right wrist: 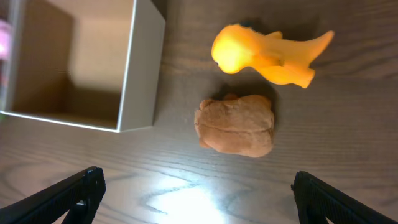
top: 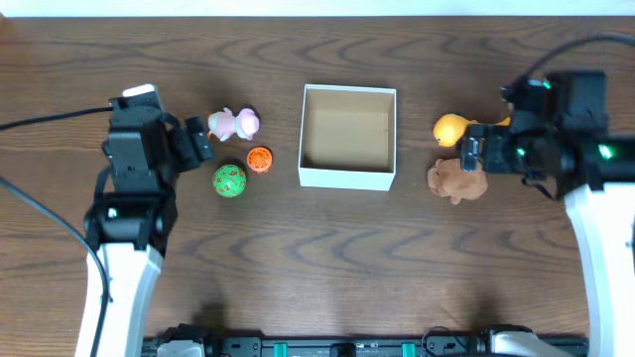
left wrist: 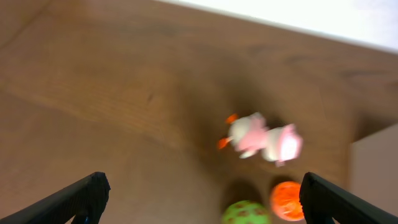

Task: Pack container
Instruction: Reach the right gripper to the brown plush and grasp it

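Note:
The brown toy is below my right gripper, and bare table shows on both sides of its middle. I will lower my open fingers around its middle (top: 457,181) (right wrist: 236,126).
The container (top: 347,177) is a square white-walled box with a tan inside, at the table's middle; it holds nothing. It shows in the right wrist view (right wrist: 142,74) too. Left of it lie a pink toy (top: 235,123), an orange ball (top: 259,158) and a green ball (top: 229,180). Right of it lie a yellow toy (top: 452,128) and a brown toy (top: 457,180). My left gripper (left wrist: 199,202) is open and empty, above the table, left of the pink toy (left wrist: 264,138). My right gripper (right wrist: 199,199) is open and empty, above the table just short of the brown toy (right wrist: 236,124).
The table is dark wood. A pale wall edge runs along the far side (left wrist: 298,15). Black cables trail at the far left (top: 40,119) and top right.

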Tool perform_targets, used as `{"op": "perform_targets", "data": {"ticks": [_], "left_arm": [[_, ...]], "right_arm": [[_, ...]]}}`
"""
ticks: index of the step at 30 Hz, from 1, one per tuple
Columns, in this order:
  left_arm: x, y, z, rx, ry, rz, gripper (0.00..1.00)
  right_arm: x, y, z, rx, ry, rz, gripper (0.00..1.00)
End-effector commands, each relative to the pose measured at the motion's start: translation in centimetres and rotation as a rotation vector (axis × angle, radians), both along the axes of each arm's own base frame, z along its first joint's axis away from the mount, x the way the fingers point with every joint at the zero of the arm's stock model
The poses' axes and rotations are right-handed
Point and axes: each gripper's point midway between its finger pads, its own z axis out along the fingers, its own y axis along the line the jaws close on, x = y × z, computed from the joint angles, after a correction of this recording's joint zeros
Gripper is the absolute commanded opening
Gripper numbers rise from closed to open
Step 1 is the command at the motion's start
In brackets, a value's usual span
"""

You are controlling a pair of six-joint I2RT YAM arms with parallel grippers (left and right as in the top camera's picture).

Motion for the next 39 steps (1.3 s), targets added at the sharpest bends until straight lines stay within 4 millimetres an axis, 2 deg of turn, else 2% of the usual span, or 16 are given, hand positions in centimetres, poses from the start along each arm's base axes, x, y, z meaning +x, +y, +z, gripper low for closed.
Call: {"op": "perform_targets", "data": {"ticks": [1,6,11,13,18,23,25,30,32,33,36,38,39], "left_arm": [[-0.2,2.5,-1.1,0.021,0.063,0.065,0.98],[-1.0,4.5,-3.1,0.014,0.141,0.126,0.98],[-1.6,4.6,-4.1,0.010,0.190,0.130,0.98],[-1.6,4.6,-4.1,0.009,0.192,0.130,0.98],[-1.6,4.6,-4.2,0.009,0.193,0.130,0.98],[-1.6,4.6,-4.2,0.009,0.193,0.130,0.98],[-1.6,4.6,-4.2,0.009,0.193,0.130,0.98],[-1.6,4.6,-4.1,0.009,0.193,0.130,0.98],[-1.6,4.6,-4.2,0.009,0.193,0.130,0.98],[-1.6,4.6,-4.2,0.009,0.193,0.130,0.98],[-1.6,4.6,-4.2,0.009,0.193,0.130,0.98],[-1.6,4.6,-4.2,0.009,0.193,0.130,0.98],[-1.6,4.6,-4.2,0.009,0.193,0.130,0.98]], "right_arm": [[1.1,0.3,-1.5,-0.075,0.044,0.068,0.99],[2.1,0.7,-5.0,-0.064,0.149,0.077,0.99],[2.4,0.6,-9.2,-0.054,0.281,0.040,0.99],[2.6,0.5,-10.8,-0.058,0.329,0.026,0.99],[2.7,-1.5,-14.9,-0.167,0.440,-0.083,0.99],[2.6,-1.3,-17.9,-0.175,0.510,-0.071,0.98],[2.6,-1.1,-19.0,-0.170,0.532,-0.068,0.94],[1.7,-0.2,-21.7,-0.124,0.595,-0.053,0.66],[1.2,-0.1,-22.3,-0.126,0.606,-0.049,0.47],[1.1,0.0,-22.5,-0.128,0.609,-0.046,0.35],[1.0,0.1,-22.5,-0.138,0.607,-0.041,0.13],[1.2,0.1,-22.2,-0.149,0.594,-0.038,0.02],[1.3,0.2,-21.8,-0.156,0.582,-0.034,0.01]]}}
